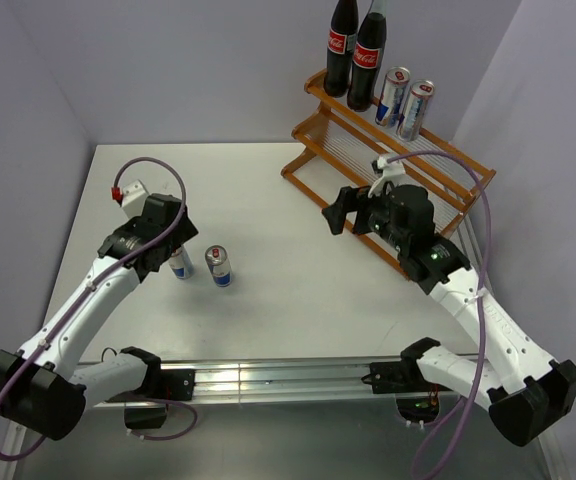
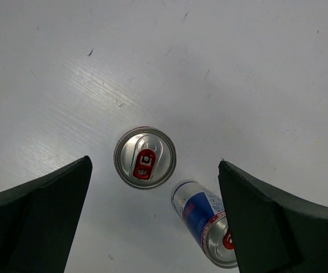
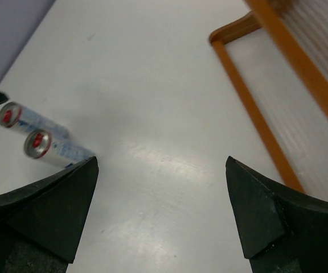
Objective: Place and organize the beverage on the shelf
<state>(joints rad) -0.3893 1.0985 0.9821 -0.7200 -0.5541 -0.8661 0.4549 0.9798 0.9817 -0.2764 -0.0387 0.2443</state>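
Note:
My left gripper is above one can, which is already lined up between its open fingers. It should go down around the can's silver top (image 2: 145,158) and close.
Two dark cola bottles (image 1: 355,50) and two silver-blue cans (image 1: 406,100) stand on the upper tier of the orange-brown shelf (image 1: 318,170) at the back right. Two more cans stand on the table: one (image 1: 218,266) in the open, the other (image 1: 180,264) partly under my left gripper (image 1: 168,247). In the left wrist view that gripper (image 2: 154,164) hangs open above them, one can (image 2: 144,157) seen top-down between the fingers, the other (image 2: 204,219) half hidden by the right finger. My right gripper (image 1: 350,208) is open over the table beside the shelf's lower rail (image 3: 255,116), holding nothing.
The right wrist view shows the two table cans (image 3: 50,148) far off at the left edge. Purple walls close in the table on the left, back and right. An aluminium rail (image 1: 268,378) runs along the near edge between the arm bases.

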